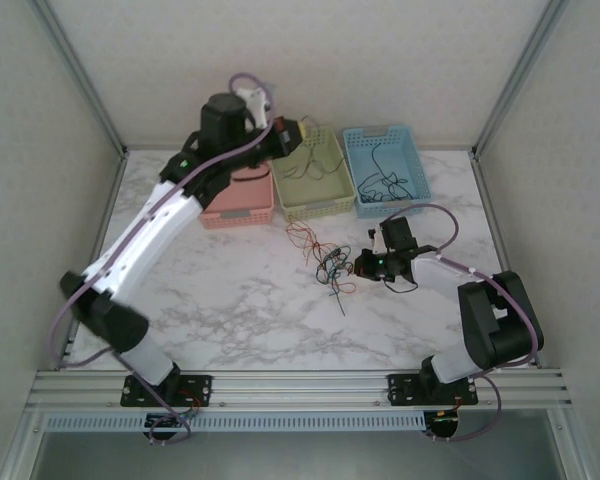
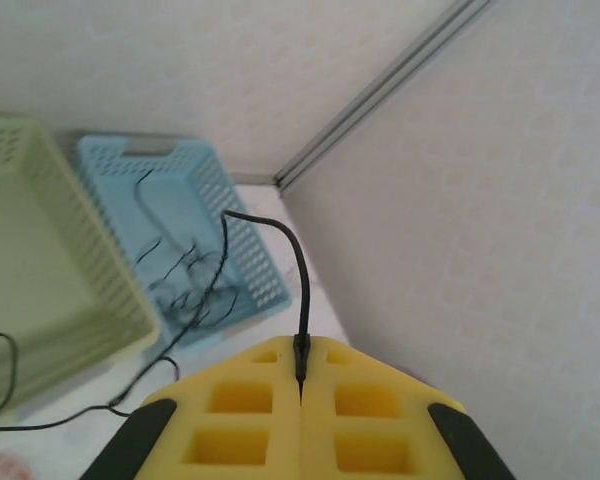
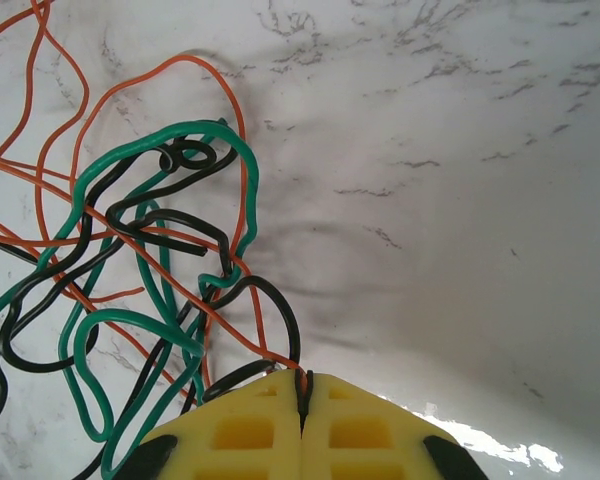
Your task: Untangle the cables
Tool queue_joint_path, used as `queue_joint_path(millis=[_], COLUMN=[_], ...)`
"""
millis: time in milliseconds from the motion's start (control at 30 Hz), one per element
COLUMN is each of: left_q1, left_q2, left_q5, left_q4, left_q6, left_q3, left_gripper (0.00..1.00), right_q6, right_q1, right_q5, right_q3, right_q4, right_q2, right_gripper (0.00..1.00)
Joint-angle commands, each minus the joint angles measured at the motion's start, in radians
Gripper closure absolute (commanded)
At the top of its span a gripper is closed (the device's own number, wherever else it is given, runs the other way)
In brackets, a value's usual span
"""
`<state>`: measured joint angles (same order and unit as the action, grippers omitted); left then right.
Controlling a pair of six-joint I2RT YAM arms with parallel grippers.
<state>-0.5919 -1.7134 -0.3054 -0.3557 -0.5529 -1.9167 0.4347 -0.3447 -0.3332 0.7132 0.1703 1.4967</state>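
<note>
I need to carry the black cable across the green basket with my left gripper next and lower it over the blue basket (image 1: 387, 172) (image 2: 195, 235) to let go of it, because black cables are already there.
A tangle of thin orange, green and black cables (image 1: 325, 258) lies on the marble table, spread wide in the right wrist view (image 3: 150, 250). My right gripper (image 3: 302, 385) is shut on a black cable (image 3: 280, 320) and an orange one at the tangle's right edge; it sits low on the table (image 1: 372, 266). My left gripper (image 2: 302, 365) is shut on a single black cable (image 2: 298, 275), held high over the baskets at the back (image 1: 298, 130). That cable hangs down over the green basket, next to the blue basket (image 2: 195, 235), which holds more black cables (image 1: 385, 183).
Three baskets stand in a row at the back: pink (image 1: 242, 200), green (image 1: 315, 172) and blue (image 1: 388, 165). The enclosure walls and metal frame posts (image 2: 390, 85) close in behind and beside them. Open marble lies in front of the tangle.
</note>
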Motion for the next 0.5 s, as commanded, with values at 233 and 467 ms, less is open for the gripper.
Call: queue_joint_path(millis=[233,467], left_q1=[-0.025,-0.025], left_q2=[-0.658,-0.942], left_q5=[-0.2,-0.167], left_q4=[-0.123,0.031], left_q6=[-0.052,-0.128], left_q3=[-0.798,-0.913], left_gripper=[1.0,1.0], right_q6=[-0.005,-0.007], right_q1=[0.0,0.0], right_q5=[0.015,0.012], right_q3=[-0.036,-0.025], right_q4=[-0.023,-0.019], right_q2=[-0.018,0.013], right_gripper=[1.0,1.0])
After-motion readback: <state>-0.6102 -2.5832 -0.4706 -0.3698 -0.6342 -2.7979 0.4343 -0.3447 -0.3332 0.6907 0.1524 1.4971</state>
